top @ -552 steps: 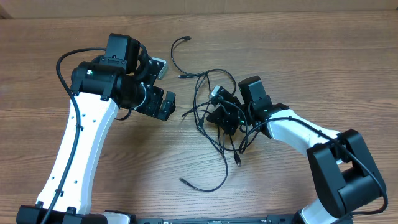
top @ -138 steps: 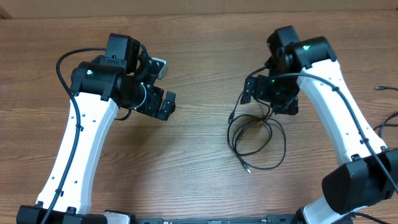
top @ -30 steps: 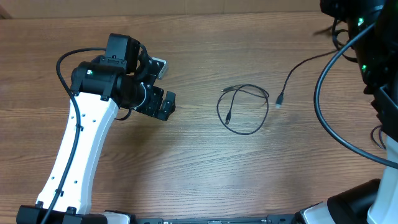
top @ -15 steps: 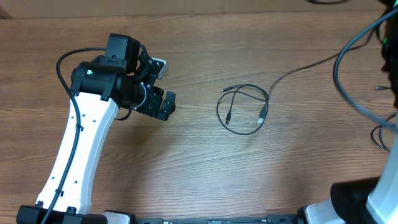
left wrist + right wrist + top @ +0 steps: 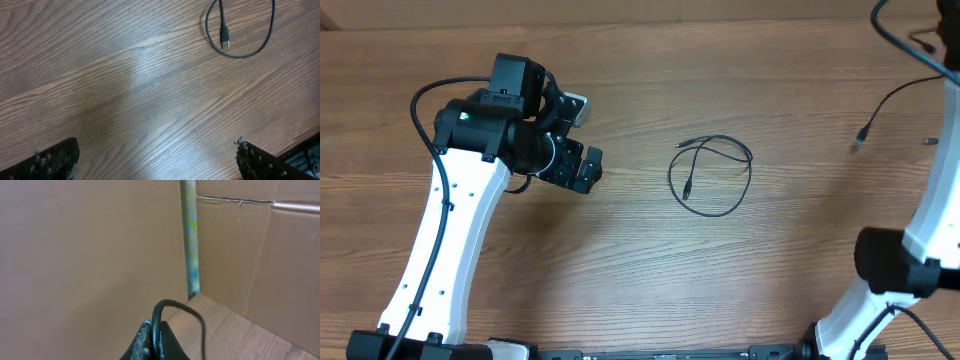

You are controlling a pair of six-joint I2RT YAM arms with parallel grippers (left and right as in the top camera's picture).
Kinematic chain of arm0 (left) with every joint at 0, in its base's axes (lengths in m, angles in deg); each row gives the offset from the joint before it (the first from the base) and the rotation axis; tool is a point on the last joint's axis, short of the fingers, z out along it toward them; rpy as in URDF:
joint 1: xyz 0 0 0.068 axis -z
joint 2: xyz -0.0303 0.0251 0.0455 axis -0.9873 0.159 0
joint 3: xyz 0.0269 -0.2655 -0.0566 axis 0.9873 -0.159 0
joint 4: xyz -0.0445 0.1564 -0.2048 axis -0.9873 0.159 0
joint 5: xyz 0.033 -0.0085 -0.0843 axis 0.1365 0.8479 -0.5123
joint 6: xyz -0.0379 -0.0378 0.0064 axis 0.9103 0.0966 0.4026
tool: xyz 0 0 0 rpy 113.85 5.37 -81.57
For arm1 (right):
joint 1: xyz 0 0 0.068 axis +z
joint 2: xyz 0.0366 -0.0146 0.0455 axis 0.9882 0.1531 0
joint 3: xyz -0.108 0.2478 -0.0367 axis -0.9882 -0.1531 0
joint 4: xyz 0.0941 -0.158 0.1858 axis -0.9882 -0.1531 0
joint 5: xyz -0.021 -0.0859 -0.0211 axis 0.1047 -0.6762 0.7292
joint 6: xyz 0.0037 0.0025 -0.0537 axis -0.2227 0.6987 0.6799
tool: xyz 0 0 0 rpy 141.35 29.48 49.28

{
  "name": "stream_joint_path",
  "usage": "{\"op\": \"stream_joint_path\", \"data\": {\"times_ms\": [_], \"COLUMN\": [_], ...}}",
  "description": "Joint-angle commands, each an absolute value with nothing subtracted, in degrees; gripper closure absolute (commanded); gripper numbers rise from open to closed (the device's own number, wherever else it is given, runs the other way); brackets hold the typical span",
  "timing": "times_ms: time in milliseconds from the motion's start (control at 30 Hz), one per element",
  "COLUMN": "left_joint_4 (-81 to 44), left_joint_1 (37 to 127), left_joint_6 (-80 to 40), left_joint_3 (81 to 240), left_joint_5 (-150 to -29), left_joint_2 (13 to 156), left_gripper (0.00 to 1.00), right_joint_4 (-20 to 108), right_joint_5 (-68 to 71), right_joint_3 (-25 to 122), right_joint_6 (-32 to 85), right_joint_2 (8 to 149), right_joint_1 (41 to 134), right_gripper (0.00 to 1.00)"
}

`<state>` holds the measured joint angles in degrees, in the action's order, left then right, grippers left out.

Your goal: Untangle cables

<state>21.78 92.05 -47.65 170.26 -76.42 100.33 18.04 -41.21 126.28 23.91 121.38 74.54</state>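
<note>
The robot's right gripper will next lower the second black cable toward the wooden table by the cardboard sides and release it there, since that spot is clear of the thin black cable's loose loop.
One thin black cable (image 5: 710, 176) lies in a loose loop on the wooden table right of centre; the left wrist view shows its loop (image 5: 243, 53) and a plug (image 5: 225, 39) at the top. A second cable (image 5: 888, 97) hangs in the air at the right, its plug end (image 5: 859, 138) dangling. My right gripper (image 5: 155, 331) is shut on a black cable (image 5: 176, 305), raised high and facing cardboard walls; the gripper is out of the overhead view. My left gripper (image 5: 582, 168) hovers left of the loop, its jaws open wide (image 5: 157, 165) over bare wood.
The right arm (image 5: 928, 215) rises along the right edge of the table. A small plug (image 5: 927, 142) shows beside it. Brown cardboard walls (image 5: 75, 245) stand behind the table's far edge.
The right arm has gone higher, and the hanging cable's end has swung from above the loop out to the right. The loop and the left arm have not moved.
</note>
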Motion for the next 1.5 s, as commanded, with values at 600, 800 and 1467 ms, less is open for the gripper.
{"op": "stream_joint_path", "data": {"times_ms": [600,800,1467], "left_joint_4": [21.74,21.74,21.74], "left_joint_1": [91.75,91.75,91.75], "left_joint_6": [-48.89,-48.89,-48.89], "left_joint_3": [171.27,171.27,171.27], "left_joint_5": [-76.5,-76.5,-76.5], "left_joint_2": [100.46,100.46,100.46], "left_gripper": [0.0,0.0,0.0], "right_joint_4": [37.77,41.29,40.0], "right_joint_5": [-38.04,-31.38,-21.35], "right_joint_3": [127.28,127.28,120.09], "right_joint_6": [25.63,25.83,34.68], "right_joint_2": [140.64,140.81,140.97], "right_joint_1": [56.79,52.73,52.18], "right_gripper": [0.96,0.96,0.96]}}
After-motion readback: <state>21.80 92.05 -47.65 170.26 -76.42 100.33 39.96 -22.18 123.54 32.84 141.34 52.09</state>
